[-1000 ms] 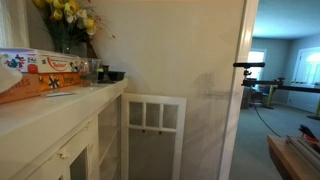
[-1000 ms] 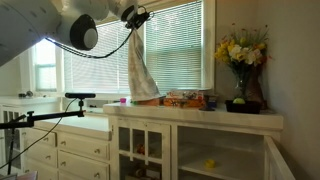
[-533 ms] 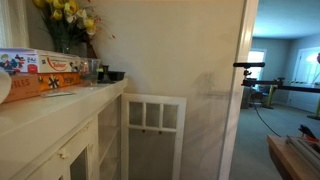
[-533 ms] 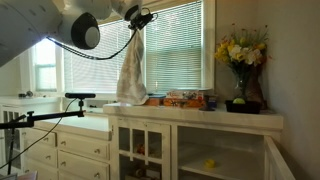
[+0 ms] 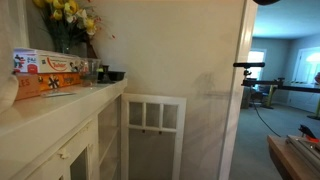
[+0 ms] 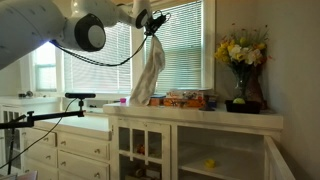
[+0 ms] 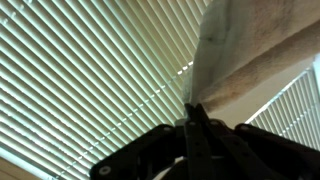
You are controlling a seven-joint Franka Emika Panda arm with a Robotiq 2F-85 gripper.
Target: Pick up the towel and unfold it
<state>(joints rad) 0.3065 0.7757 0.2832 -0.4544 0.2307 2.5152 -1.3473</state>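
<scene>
The robot should next bring its gripper down toward the flowers, where the orange game boxes lie below, and let go of the edge of the towel, because the towel's end reaches the countertop.
The towel (image 6: 150,75) is a white cloth hanging long and narrow from my gripper (image 6: 158,22) high in front of the window blinds; its lower end reaches the countertop (image 6: 200,114). In the wrist view the gripper (image 7: 193,108) is shut on a pinched edge of the towel (image 7: 215,45), which spreads away from the jaws. In an exterior view a pale edge at the far left (image 5: 5,88) may be the towel's end; I cannot tell.
Orange game boxes (image 6: 185,100) (image 5: 45,75) lie on the counter. A vase of yellow flowers (image 6: 240,60) (image 5: 65,20) and small dark dishes (image 5: 105,74) stand at the counter's end. A tripod arm (image 6: 60,110) stands beside the cabinet.
The gripper has moved sideways toward the flowers and slightly down with the towel, which now hangs slanted and drawn out narrower. The towel is still in sight beside the boxes.
</scene>
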